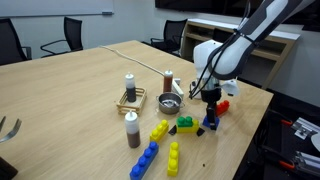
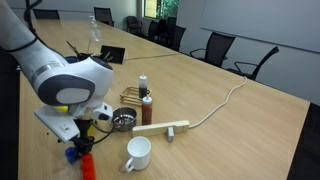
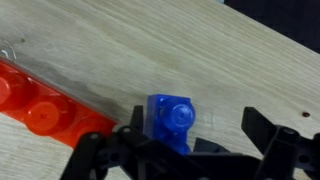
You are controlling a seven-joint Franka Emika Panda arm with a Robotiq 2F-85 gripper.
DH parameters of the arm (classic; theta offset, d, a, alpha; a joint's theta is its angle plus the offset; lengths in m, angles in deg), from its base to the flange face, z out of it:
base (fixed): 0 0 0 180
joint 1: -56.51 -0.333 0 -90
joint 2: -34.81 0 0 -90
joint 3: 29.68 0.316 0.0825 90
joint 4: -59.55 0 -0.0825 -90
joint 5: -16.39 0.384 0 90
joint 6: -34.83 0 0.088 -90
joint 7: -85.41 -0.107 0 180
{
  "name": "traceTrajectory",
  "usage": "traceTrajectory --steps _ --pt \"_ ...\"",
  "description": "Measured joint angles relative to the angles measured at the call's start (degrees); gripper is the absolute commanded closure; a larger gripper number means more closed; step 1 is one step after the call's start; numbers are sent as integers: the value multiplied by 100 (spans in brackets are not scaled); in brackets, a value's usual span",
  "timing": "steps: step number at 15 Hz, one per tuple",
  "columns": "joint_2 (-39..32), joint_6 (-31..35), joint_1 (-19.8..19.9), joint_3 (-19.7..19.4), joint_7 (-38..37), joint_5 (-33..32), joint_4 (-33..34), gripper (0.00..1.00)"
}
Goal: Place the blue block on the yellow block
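Observation:
I should next move my gripper a little toward the red brick, to the left in the wrist view, and close it, because the small blue block [image 1: 209,123] [image 3: 170,121] is closer to the finger on that side.
The small blue block [image 3: 172,120] sits on the wooden table, between my fingers and close to the left one in the wrist view. My gripper [image 3: 195,135] is open and holds nothing. In both exterior views the gripper [image 1: 211,100] [image 2: 86,128] hangs low over the blue block [image 1: 211,123] [image 2: 72,153] near the table edge. The long yellow block [image 1: 173,157] lies flat, away from the gripper towards the table's front edge, beside a long blue bar [image 1: 145,160].
A red brick [image 3: 40,105] [image 1: 222,106] lies right next to the blue block. A green brick [image 1: 186,124], a chunky yellow brick [image 1: 159,130], bottles, a wooden basket [image 1: 130,100], a metal bowl [image 1: 169,102], a white mug [image 2: 137,152] and a wooden bar [image 2: 162,128] stand nearby.

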Motion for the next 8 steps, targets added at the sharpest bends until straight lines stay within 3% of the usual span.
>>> traceTrajectory --steps 6,7,8 --pt "-48 574 -23 -3 -224 -374 -38 0" --pt "-48 642 -31 -3 -284 -449 -43 2" --pt "-48 695 -39 -3 -339 -515 -48 15"
